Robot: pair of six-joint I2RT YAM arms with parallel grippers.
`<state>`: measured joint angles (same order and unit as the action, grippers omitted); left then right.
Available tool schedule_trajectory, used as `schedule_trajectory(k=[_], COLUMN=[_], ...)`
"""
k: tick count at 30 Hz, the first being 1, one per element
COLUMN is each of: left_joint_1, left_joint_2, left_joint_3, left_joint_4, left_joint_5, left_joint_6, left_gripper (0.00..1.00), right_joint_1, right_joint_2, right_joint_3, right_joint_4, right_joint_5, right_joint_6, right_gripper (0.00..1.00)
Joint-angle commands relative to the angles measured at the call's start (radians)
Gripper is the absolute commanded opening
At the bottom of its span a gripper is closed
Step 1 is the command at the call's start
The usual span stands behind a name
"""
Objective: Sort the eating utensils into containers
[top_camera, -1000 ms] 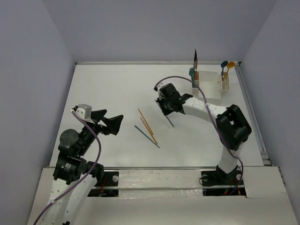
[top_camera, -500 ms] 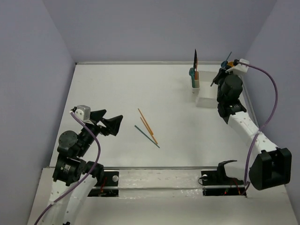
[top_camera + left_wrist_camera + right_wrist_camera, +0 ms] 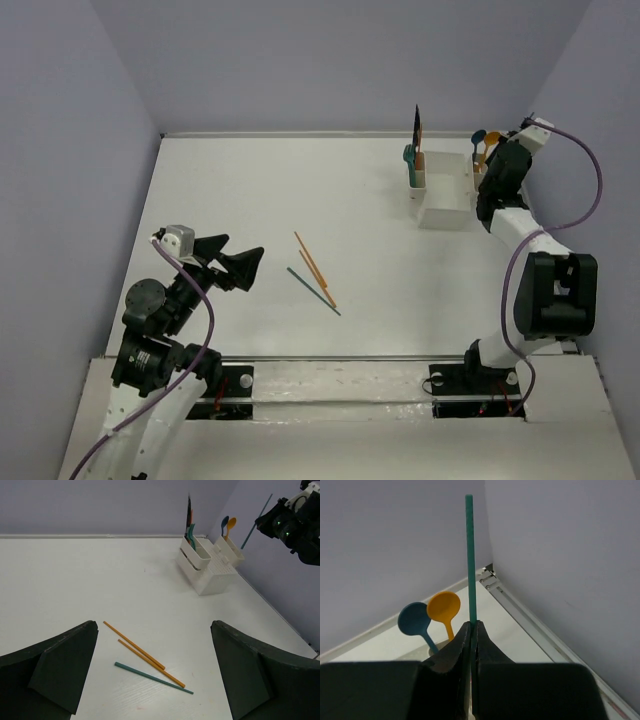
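My right gripper should move down next to sink the dark teal chopstick in beside the orange spoon [image 3: 443, 607], because the chopstick's lower end still hangs clear of the spoons' cup [image 3: 444, 644].
My right gripper [image 3: 472, 626] is shut on a dark teal chopstick [image 3: 469, 555] and holds it upright beside the right end cup of the white caddy [image 3: 447, 204]. That cup holds a blue spoon [image 3: 414, 620] and an orange spoon [image 3: 443, 607]. The left end cup holds a grey-bladed knife [image 3: 417, 125] and a teal spoon [image 3: 408, 155]. Two orange chopsticks [image 3: 134, 645] and one teal chopstick [image 3: 152, 678] lie on the table. My left gripper [image 3: 153, 624] is open and empty, just short of them.
The right arm [image 3: 530, 240] stretches along the table's right edge, close to the metal rail [image 3: 540, 260] and the side wall. The back wall stands just behind the caddy.
My right arm has swung from the middle of the table to the caddy's right end, carrying the teal chopstick. The left arm and the loose chopsticks have not moved.
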<state>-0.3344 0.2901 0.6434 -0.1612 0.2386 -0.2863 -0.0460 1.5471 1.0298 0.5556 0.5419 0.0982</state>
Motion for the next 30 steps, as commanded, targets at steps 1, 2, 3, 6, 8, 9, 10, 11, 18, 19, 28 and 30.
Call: schedule_trajectory(k=[1,2,3,6,8,9,10,11,18,19,28,30], left_joint_1=[-0.005,-0.005,-0.005,-0.005,-0.005,-0.005,-0.005,-0.005,-0.005,-0.005,-0.005,-0.005], left_joint_2=[-0.008,-0.008,-0.003,-0.002,-0.002,-0.002,0.0,0.0,0.003,0.001,-0.002,-0.006], left_joint_3=[-0.002,-0.002,-0.002,-0.002,-0.001,-0.002,-0.002,-0.002,-0.002,-0.002,-0.001,-0.001], left_joint_4=[0.045,0.045,0.046,0.046,0.046,0.046,0.046,0.046,0.048,0.048,0.048,0.045], left_joint_5=[0.004,0.002,0.002,0.005,0.004,0.005,0.005,0.004,0.005,0.005,0.004,0.001], left_joint_6=[0.003,0.004,0.006,0.004,0.006,0.006,0.006,0.007,0.007,0.006,0.006,0.007], left_gripper=[0.99,0.99,0.99,0.99,0.99,0.99,0.99,0.99,0.99,0.99,0.99,0.99], right_joint_1=[-0.037,-0.037,-0.046,-0.046,-0.046,-0.046,-0.046,-0.046,-0.046,-0.046,-0.015,0.007], right_joint_2=[0.021,0.025,0.031,0.054,0.07,0.076,0.08,0.09,0.1,0.099,0.053,0.044], right_joint_3=[0.064,0.062,0.065,0.067,0.056,0.053,0.04,0.03,-0.02,-0.027,-0.077,-0.077], right_joint_4=[0.09,0.092,0.09,0.086,0.089,0.087,0.086,0.089,0.116,0.116,0.09,0.078], right_joint_5=[-0.008,-0.013,-0.022,-0.039,-0.051,-0.054,-0.059,-0.074,-0.106,-0.108,-0.14,-0.135], right_joint_6=[-0.02,-0.018,-0.009,0.015,0.027,0.04,0.05,0.058,0.101,0.101,0.12,0.115], right_gripper=[0.0,0.0,0.0,0.0,0.0,0.0,0.0,0.0,0.0,0.0,0.28,0.37])
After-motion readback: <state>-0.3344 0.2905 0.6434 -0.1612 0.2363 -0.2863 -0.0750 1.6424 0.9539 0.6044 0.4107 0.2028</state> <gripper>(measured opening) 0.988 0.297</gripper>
